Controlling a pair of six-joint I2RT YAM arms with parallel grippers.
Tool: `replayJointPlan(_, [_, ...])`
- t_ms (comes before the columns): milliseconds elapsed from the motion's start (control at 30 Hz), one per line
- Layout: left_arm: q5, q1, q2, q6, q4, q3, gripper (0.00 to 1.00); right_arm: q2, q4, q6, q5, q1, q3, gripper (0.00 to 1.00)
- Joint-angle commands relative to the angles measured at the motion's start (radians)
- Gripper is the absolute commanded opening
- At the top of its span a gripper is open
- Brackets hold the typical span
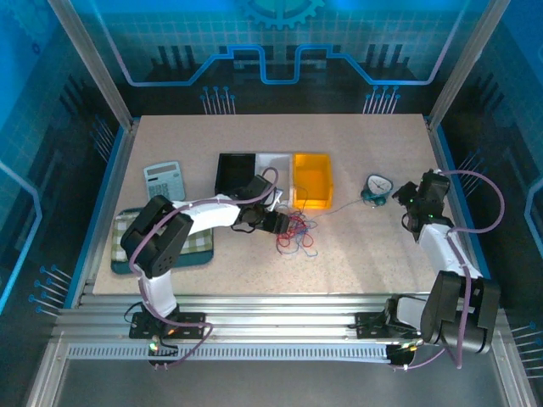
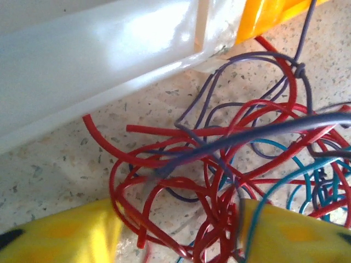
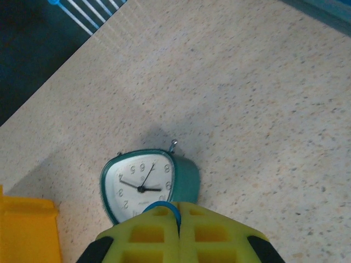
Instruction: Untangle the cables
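The blue loop (image 3: 163, 206) needs to go down past the clock to the open tabletop beside the yellow bin, so that the loop's stretched part goes slack. My right gripper needs to carry it there and release it.
The cables (image 1: 294, 234) lie in a tangled heap of red, blue-purple and teal loops on the table in front of the bins. My left gripper (image 1: 273, 223) sits at the heap's left edge. In the left wrist view it (image 2: 181, 235) is open, its yellow fingers (image 2: 66, 235) standing on either side of several red loops (image 2: 164, 181). A thin strand (image 1: 339, 204) runs from the heap towards the right. My right gripper (image 1: 405, 202) hovers beside a teal clock, and its pads (image 3: 219, 235) are shut on a blue cable loop (image 3: 163, 206).
A teal alarm clock (image 1: 377, 188) (image 3: 145, 183) stands just left of the right gripper. Black (image 1: 235, 172), white (image 1: 273, 163) and yellow (image 1: 312, 180) bins line up behind the heap; the white wall (image 2: 109, 49) is close. A calculator (image 1: 163, 180) and checked cloth (image 1: 125, 246) lie left.
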Motion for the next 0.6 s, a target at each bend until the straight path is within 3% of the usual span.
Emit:
replayJointPlan(0, [-0.054,0.000,0.034,0.003,-0.067,0.042,0.42,-0.001,-0.011,0.015,0.022,0.057,-0.003,0.00])
replayJointPlan(167, [-0.218,-0.004,0.022,-0.030,-0.134,0.045,0.15,0.014,-0.002,0.052,0.057,0.103,-0.018,0.00])
replayJointPlan(267, [-0.445,-0.020,-0.024,-0.050,-0.165,0.011,0.00,0.014,0.001,0.053,0.092,0.095,-0.021,0.00])
replayJointPlan(333, [-0.592,-0.019,-0.061,-0.095,-0.190,-0.023,0.00,0.015,-0.005,0.032,0.103,0.075,-0.009,0.00])
replayJointPlan(400, [-0.660,-0.008,-0.099,-0.131,-0.206,-0.057,0.00,0.018,-0.012,0.019,0.100,0.040,0.001,0.00])
replayJointPlan(567, [-0.710,0.011,-0.169,-0.188,-0.238,-0.118,0.00,0.017,-0.033,0.009,0.082,-0.091,0.031,0.00])
